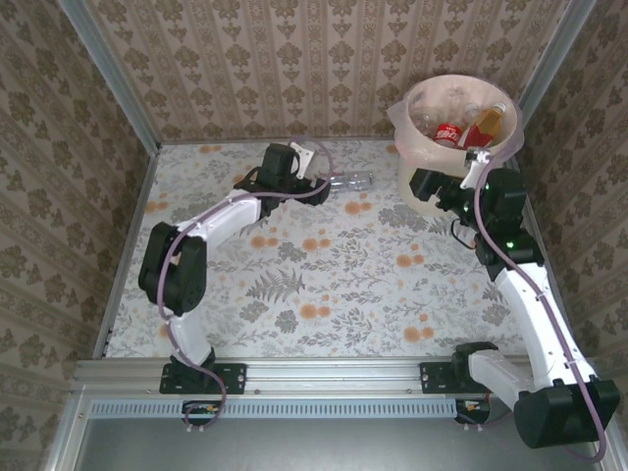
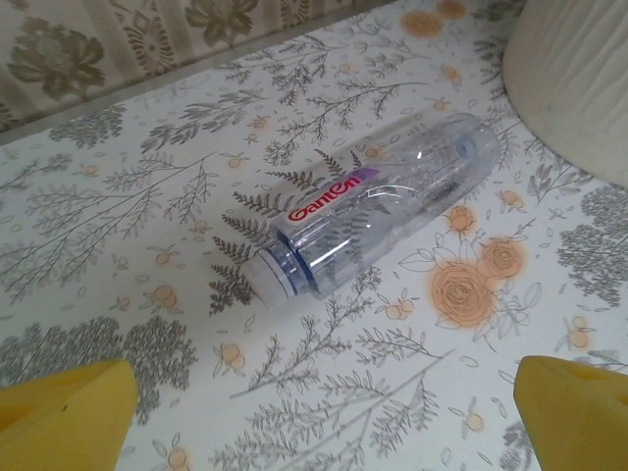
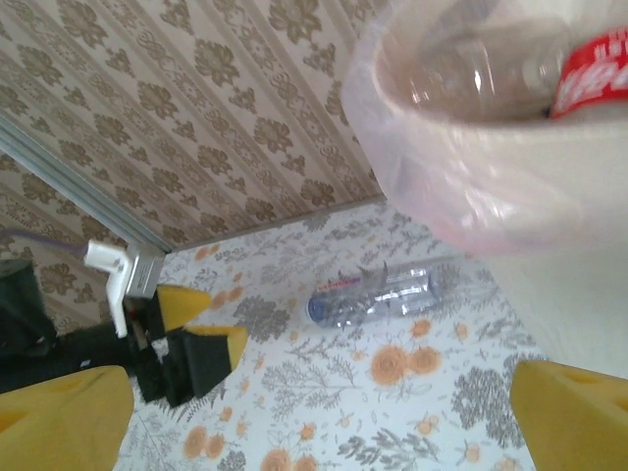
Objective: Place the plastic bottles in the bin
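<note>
The left gripper lowers toward the bin next and turns to straddle the bottle's labelled middle, since the bottle lies slanted below it, nearer the bin.
One clear plastic bottle with a red-lettered label lies on its side on the floral table, just left of the bin. My left gripper stands open a little short of it. In the left wrist view the bottle lies ahead of the left gripper, with nothing between its yellow fingertips. The cream bin holds several bottles, among them a red-labelled one and an orange one. My right gripper hangs open and empty beside the bin's near wall.
The patterned back wall runs close behind the bottle and the bin. The right wrist view shows the lying bottle and the left gripper to its left. Bare floral tabletop stretches toward the arm bases.
</note>
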